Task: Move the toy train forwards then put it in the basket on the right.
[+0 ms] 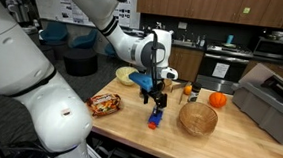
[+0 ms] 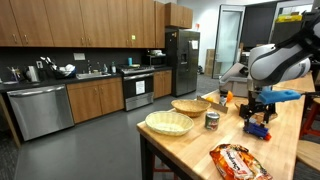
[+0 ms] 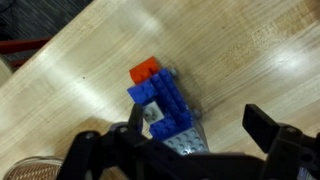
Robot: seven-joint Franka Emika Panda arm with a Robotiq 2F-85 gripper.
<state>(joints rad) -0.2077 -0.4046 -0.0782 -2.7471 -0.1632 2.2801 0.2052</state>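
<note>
The gripper needs to move toward the left in the wrist view with its fingers still open, pushing the toy train [image 1: 156, 117] [image 3: 165, 108] along the table, and close on it only after that, because the train has to be moved forwards before it goes in the basket.
The toy train [image 1: 155, 118], blue with a red block at one end, lies on the wooden table in both exterior views [image 2: 258, 126]. In the wrist view it [image 3: 160, 105] lies by the left finger, with its grey base between the fingers. My gripper [image 1: 158, 100] hangs just above the train with its fingers spread wide on either side [image 3: 200, 130] and grips nothing; it also shows in an exterior view [image 2: 258, 108]. The basket [image 1: 198, 118], a deep round wicker bowl, stands on the table close beside the train, and also shows in an exterior view [image 2: 190, 105].
A smaller shallow woven bowl [image 2: 168, 122] and a tin can [image 2: 212, 120] stand on the table. A snack bag [image 1: 105, 105] lies on the other side of the train from the basket. An orange fruit [image 1: 217, 99] and a grey bin [image 1: 270, 103] are beyond the basket.
</note>
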